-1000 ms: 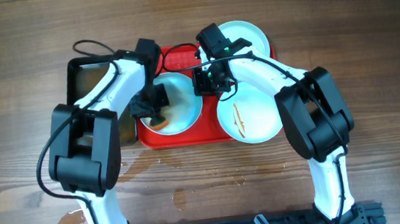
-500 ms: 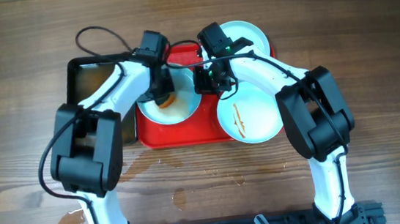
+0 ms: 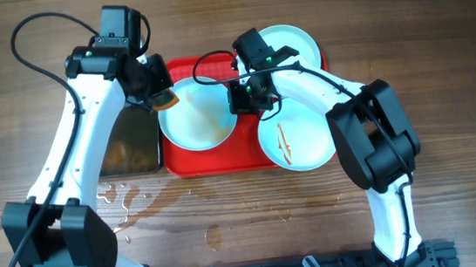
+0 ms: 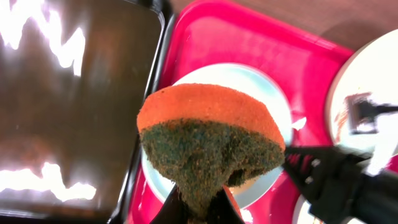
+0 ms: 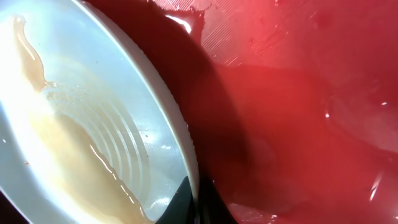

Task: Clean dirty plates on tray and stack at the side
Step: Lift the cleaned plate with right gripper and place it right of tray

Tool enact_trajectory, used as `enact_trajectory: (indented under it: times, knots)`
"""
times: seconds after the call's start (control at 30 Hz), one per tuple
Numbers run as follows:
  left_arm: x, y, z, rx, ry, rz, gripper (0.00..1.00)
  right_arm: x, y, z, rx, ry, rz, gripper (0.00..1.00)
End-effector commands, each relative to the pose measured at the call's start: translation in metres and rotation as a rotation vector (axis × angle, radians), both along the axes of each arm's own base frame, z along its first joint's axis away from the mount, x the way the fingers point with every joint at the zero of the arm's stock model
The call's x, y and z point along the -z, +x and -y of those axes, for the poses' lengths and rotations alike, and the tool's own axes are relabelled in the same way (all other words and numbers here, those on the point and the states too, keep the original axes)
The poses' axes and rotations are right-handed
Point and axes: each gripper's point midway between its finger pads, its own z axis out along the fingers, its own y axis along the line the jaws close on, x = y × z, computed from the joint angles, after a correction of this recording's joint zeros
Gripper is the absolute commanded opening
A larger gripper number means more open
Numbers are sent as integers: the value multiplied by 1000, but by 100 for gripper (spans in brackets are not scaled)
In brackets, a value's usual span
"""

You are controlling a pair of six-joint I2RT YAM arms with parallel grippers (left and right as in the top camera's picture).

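My right gripper has clear tabletop beside the tray to the right in the overhead view, so next it should lift the wet plate across, lower it and let it go.
Three pale plates lie on the red tray. The left plate is wet with a brown film; my right gripper is shut on its right rim, seen close in the right wrist view. A plate with orange smears sits at front right, and another plate at back right. My left gripper is shut on an orange and green sponge, held above the left plate's back left edge.
A black tray with dirty water lies left of the red tray. Water puddles spread on the wooden table in front of both trays.
My left arm has lifted the sponge off the left plate and swung back and to the left. The plate's brown film now shows. My right gripper has kept its hold on the rim.
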Motion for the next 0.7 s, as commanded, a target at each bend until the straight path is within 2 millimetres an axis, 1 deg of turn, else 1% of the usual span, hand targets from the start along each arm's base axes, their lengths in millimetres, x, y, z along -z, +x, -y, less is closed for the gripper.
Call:
enact_trajectory:
  times: [0.0,0.07,0.1,0.2,0.27,0.3,0.33,0.37,0.43,0.47,0.5,0.6,0.67]
  knots:
    - [1,0,-23,-34,30,-15,4,-21,7,8,-37,42,49,4]
    - [1,1,-37,-68,29,-18,4,-44,14,14,-51,33,120,4]
    - [1,2,-44,-88,29,-18,4,-55,17,22,-37,-10,159,5]
    - [0,6,-58,-124,28,-6,4,-90,22,51,2,-167,276,4]
    - [0,7,-63,-135,28,-3,4,-115,26,75,50,-303,374,4]
    - [0,7,-63,-135,28,-4,4,-137,29,92,90,-434,469,4]
    - [0,7,-63,-135,28,-4,4,-152,28,101,111,-533,539,4]
    - [0,7,-63,-135,28,-4,4,-160,28,104,120,-596,582,4]
    - [1,6,-63,-135,28,-5,4,-182,23,102,131,-779,722,4]
    - [1,6,-63,-135,28,-5,4,-188,20,96,133,-822,767,4]
    - [1,6,-63,-135,28,-5,4,-198,16,87,135,-863,831,4]
    - [1,6,-63,-135,28,-5,4,-218,5,63,132,-903,954,4]
    - [1,6,-63,-135,28,-5,4,-232,-3,56,145,-957,1024,4]
